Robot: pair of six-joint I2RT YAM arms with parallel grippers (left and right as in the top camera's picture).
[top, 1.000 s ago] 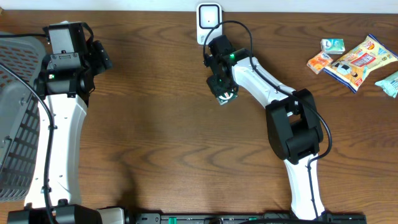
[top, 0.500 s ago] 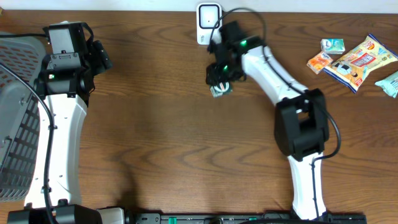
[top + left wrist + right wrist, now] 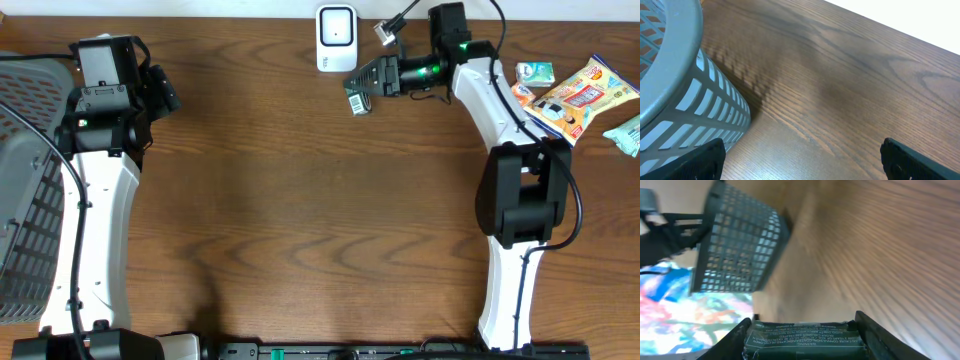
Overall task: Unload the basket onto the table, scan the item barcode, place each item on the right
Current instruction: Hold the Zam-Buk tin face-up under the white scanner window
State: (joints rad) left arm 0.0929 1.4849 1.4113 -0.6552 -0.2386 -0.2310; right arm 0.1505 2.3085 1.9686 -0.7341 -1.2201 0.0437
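Next I need to swing my right gripper over the scanner to scan the barcode, then toward the snack packets, to its right in the overhead view, to release.
The item is a small dark green packet with white print, held in the air just below and to the right of the white barcode scanner at the table's far edge. My right gripper is shut on it, lying sideways and pointing left. The right wrist view shows the packet wedged between both black fingers, its warning text facing the camera. My left gripper is at the far left, open and empty over bare wood, beside the basket.
A grey mesh basket stands at the left edge, with its wall close to the left fingers. Several snack packets lie at the far right. A cable loops above the right wrist.
The right arm has swung up and to the right, turning sideways and carrying the packet from below the scanner to just beside it. The left arm has not moved.
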